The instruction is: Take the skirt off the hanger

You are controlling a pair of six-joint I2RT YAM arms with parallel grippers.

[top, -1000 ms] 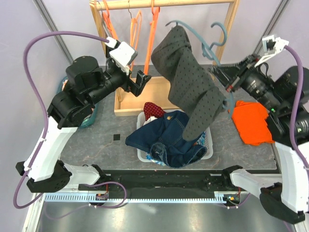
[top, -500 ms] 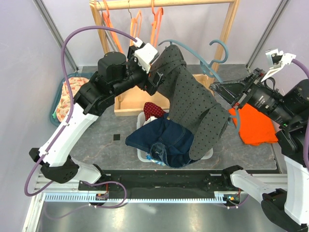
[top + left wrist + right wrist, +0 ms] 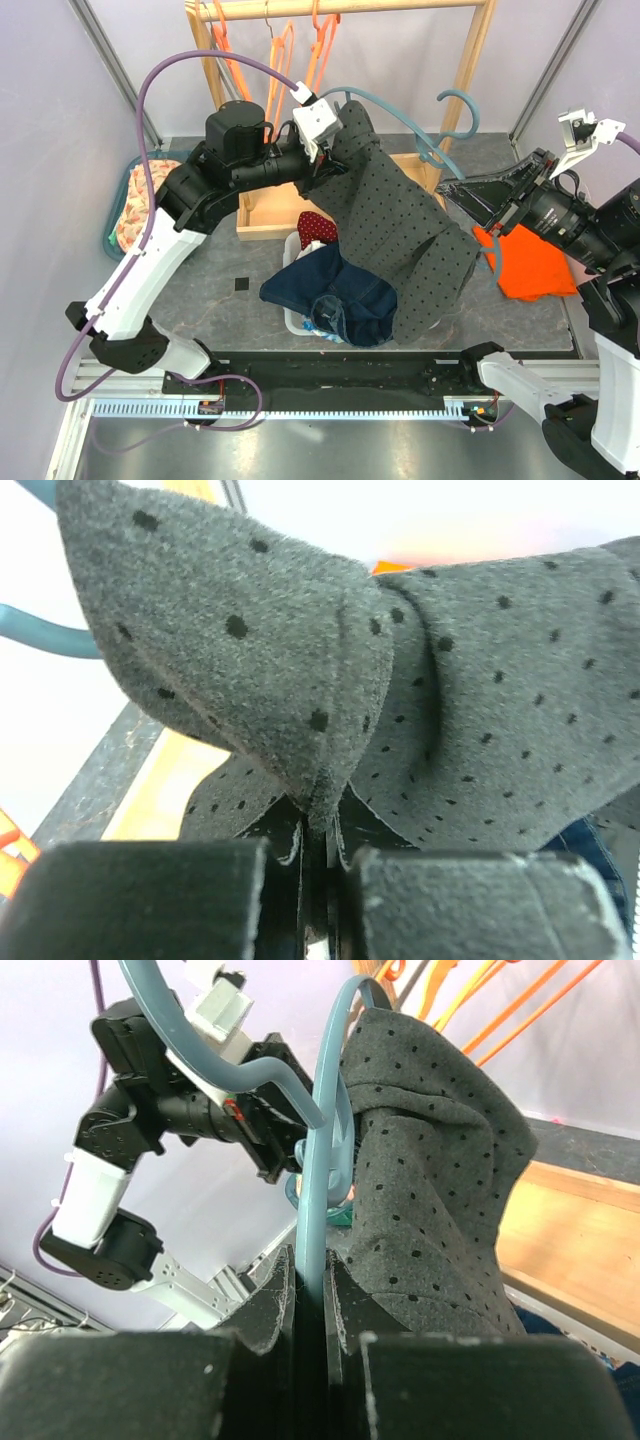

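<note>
I need to pull the skirt (image 3: 400, 230) in my left gripper back and down off the hanger next and release it on the denim clothes (image 3: 338, 286) below, nearer the base.
The grey skirt (image 3: 400, 230) with dark dots hangs in mid-air over the table's middle, draped on a blue-grey hanger (image 3: 400, 115). My left gripper (image 3: 335, 160) is at the skirt's upper left edge. In the left wrist view that gripper (image 3: 318, 830) is shut on a pinched fold of the skirt (image 3: 450, 680). My right gripper (image 3: 450, 190) holds the hanger from the right. In the right wrist view it (image 3: 312, 1280) is shut on the hanger's thin bar (image 3: 318, 1160), with the skirt (image 3: 430, 1160) just to the bar's right.
A wooden rack (image 3: 340, 8) with orange hangers (image 3: 280, 50) stands at the back. Under the skirt sits a white basket (image 3: 432, 300) with denim clothes (image 3: 340, 290). An orange cloth (image 3: 530, 260) lies at the right, a teal bin (image 3: 135, 200) at the left.
My left arm swung right to the skirt's top edge and its jaws closed on the fabric. The right gripper drew the hanger slightly to the right.
</note>
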